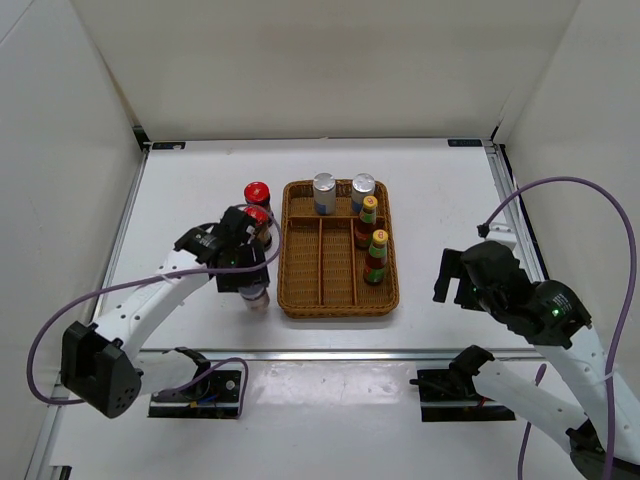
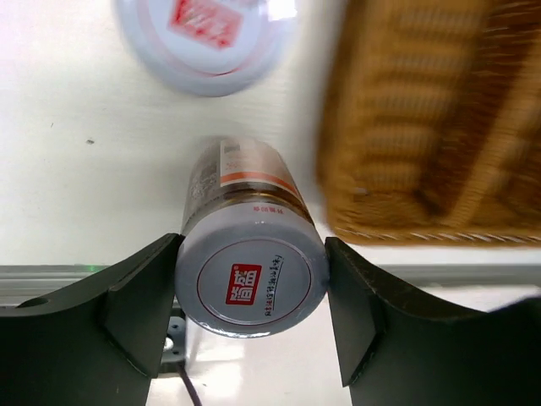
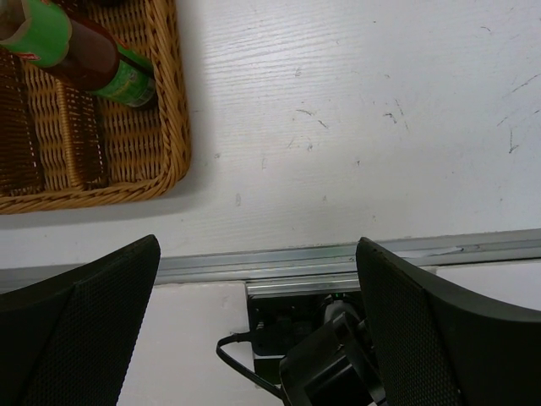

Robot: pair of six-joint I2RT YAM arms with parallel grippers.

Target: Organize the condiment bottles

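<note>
My left gripper will next lift the jar outward over the tray's edge. Then it will put the jar down into the far part of the tray's middle section, empty beside the sauce bottles (image 1: 377,257).
In the left wrist view my left gripper (image 2: 251,254) is shut on a short silver-lidded jar (image 2: 252,283), with a finger pressed to each side of its lid. The jar is held above the table left of the wicker tray (image 1: 338,300), near the tray's front corner. A second silver-lidded jar (image 2: 207,38) stands just beyond it. Two red-lidded jars (image 1: 257,192) stand further back on the table. In the tray are two silver cans (image 1: 324,192) and two yellow-capped red sauce bottles (image 1: 377,257). My right gripper (image 1: 455,275) hangs open and holds nothing, to the right of the tray.
An aluminium rail (image 1: 330,353) runs along the table's near edge, with the arm bases in front of it. White walls enclose the table on three sides. The tray's corner (image 3: 110,161) and one sauce bottle (image 3: 80,55) show at the upper left of the right wrist view.
</note>
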